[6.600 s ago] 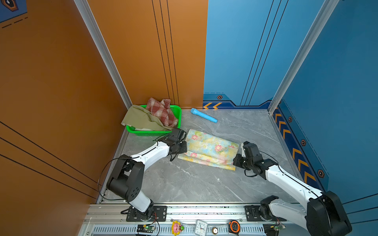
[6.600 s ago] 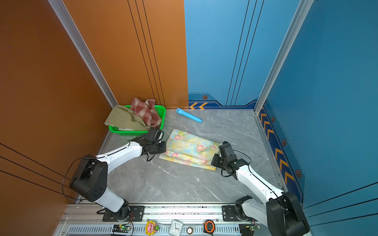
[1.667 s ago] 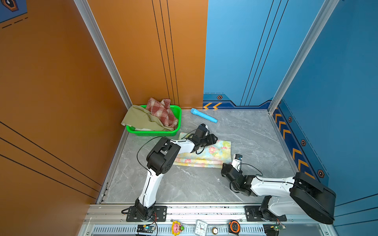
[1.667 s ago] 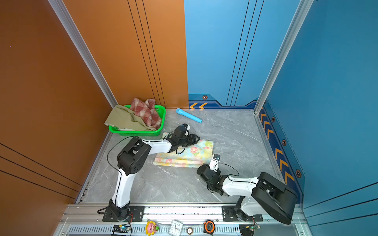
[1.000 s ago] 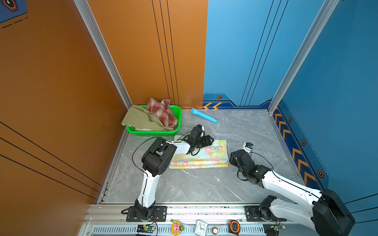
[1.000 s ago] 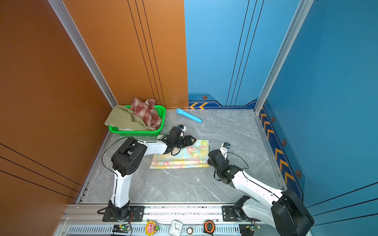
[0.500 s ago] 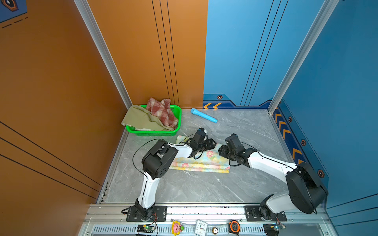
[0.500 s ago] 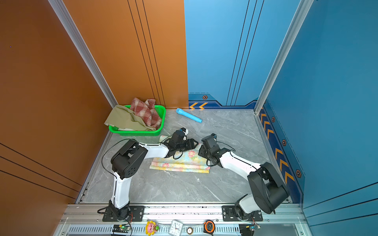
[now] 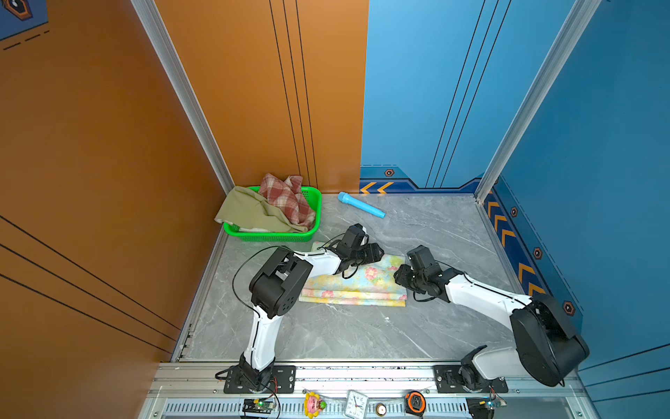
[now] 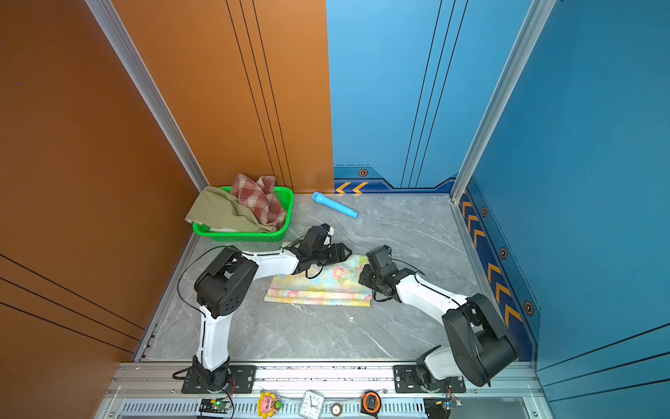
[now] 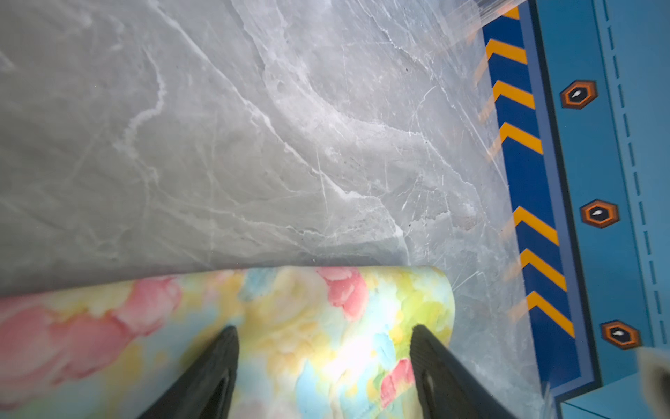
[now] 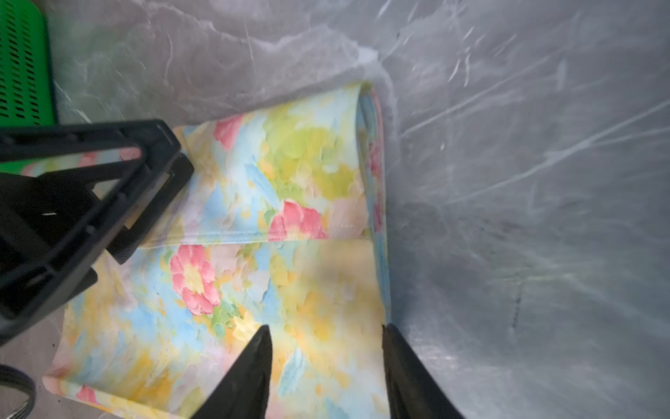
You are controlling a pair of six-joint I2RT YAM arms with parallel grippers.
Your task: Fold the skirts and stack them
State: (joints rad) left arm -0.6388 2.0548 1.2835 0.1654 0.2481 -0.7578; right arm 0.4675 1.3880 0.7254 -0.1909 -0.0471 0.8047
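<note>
The flowered skirt's basket-side end lies back from my left gripper, so its fingers draw back astride that end next, opposite my right gripper.
The pastel flowered skirt (image 9: 357,286) (image 10: 322,286) lies folded into a layered strip in mid-table in both top views. My left gripper (image 9: 377,252) (image 10: 346,252) is low at its far edge, open, with flowered cloth under the spread fingers (image 11: 324,333). My right gripper (image 9: 398,277) (image 10: 362,275) is at the strip's right end, open, its fingers astride that edge (image 12: 326,330). The left arm's fingers (image 12: 152,188) also show in the right wrist view. The plaid skirt (image 9: 288,197) and the olive skirt (image 9: 253,214) lie crumpled in the basket.
A green mesh basket (image 9: 275,237) (image 12: 21,61) stands in the far left corner, just behind the left forearm. A light-blue tube (image 9: 360,205) lies near the back wall. Walls close in the table on three sides. A rail with small trinkets (image 9: 357,402) runs along the front.
My right gripper has swung in from the table right of the skirt to the skirt's right end. The left jaws have opened wider at the far edge. The folded strip has shifted slightly.
</note>
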